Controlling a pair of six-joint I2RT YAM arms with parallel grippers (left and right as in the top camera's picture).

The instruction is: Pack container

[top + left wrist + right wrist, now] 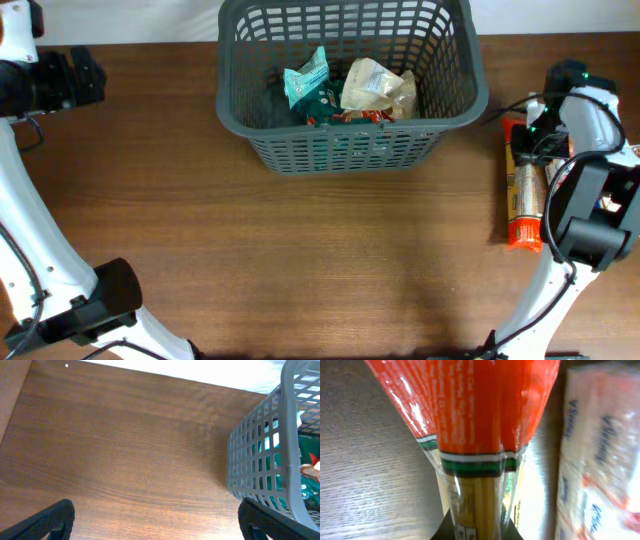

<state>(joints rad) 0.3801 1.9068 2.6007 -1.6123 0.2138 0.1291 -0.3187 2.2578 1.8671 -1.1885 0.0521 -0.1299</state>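
I will lift the spaghetti packet [522, 205] over the basket's rim with my right gripper next, turn it crosswise and lower it toward the beige packet [375, 88], because the basket is longest that way.
The container [340, 150] is a dark grey lattice basket at the back middle of the table; its corner also shows in the left wrist view [260, 455]. It holds a teal packet [308, 78], a beige packet [375, 88] and something red. A long orange and clear spaghetti packet [522, 205] lies on the table at the far right. My right gripper [538, 135] is at its far end, and in the right wrist view the fingers [477, 530] are closed around the packet [470, 410]. My left gripper [85, 78] is open and empty [160, 525], left of the basket.
A white and pink packet [600, 460] lies right beside the spaghetti packet, mostly under my right arm in the overhead view. The brown wooden table [300, 260] runs to a white edge behind the basket.
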